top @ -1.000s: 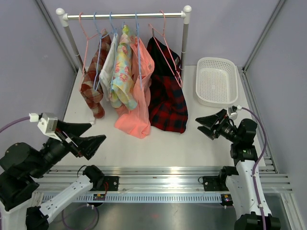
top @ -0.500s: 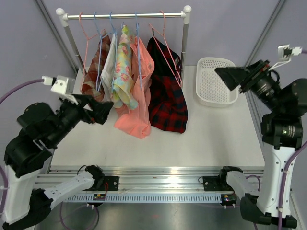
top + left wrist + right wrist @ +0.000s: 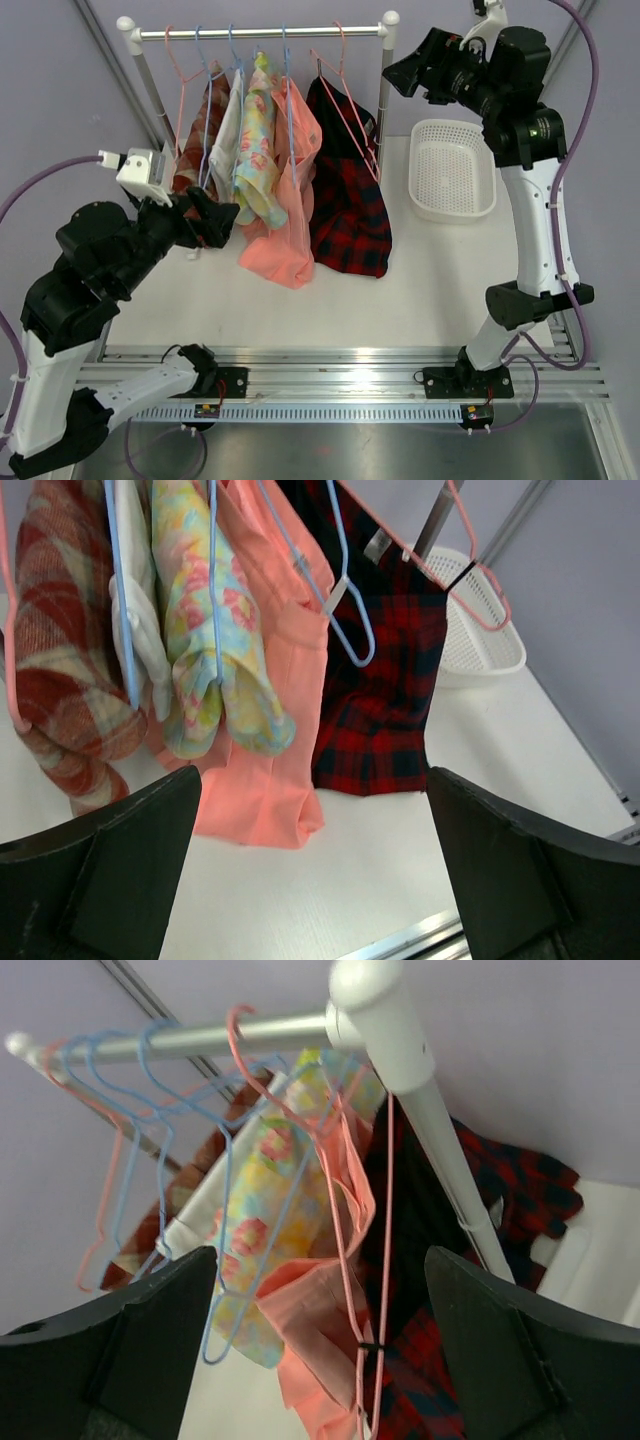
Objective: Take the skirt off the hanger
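Observation:
I should next reach outward with my left gripper, past the salmon garment and onto the pink hanger's wire carrying the skirt, to the gripper's right in the top view.
A red and black plaid skirt point(image 3: 348, 200) hangs on a pink hanger point(image 3: 345, 100) at the right end of the rail point(image 3: 260, 32). My left gripper point(image 3: 220, 222) is open and empty, raised in front of the left garments. Its wrist view shows the skirt point(image 3: 385, 700) ahead between the open fingers point(image 3: 130, 870). My right gripper point(image 3: 393, 72) is open and empty, high beside the rail's right post point(image 3: 385, 90). Its wrist view looks down on the pink hanger point(image 3: 385, 1260) and the skirt point(image 3: 430, 1360).
A salmon garment point(image 3: 285, 200), a floral piece point(image 3: 255, 150), a white one and a brown plaid one point(image 3: 192, 170) hang left of the skirt on blue and pink hangers. A white basket point(image 3: 452, 168) sits at the back right of the table point(image 3: 420, 290).
The right arm has risen from low near the table's front. The right gripper has swung up to the rail's right end. The left has moved towards the hanging clothes.

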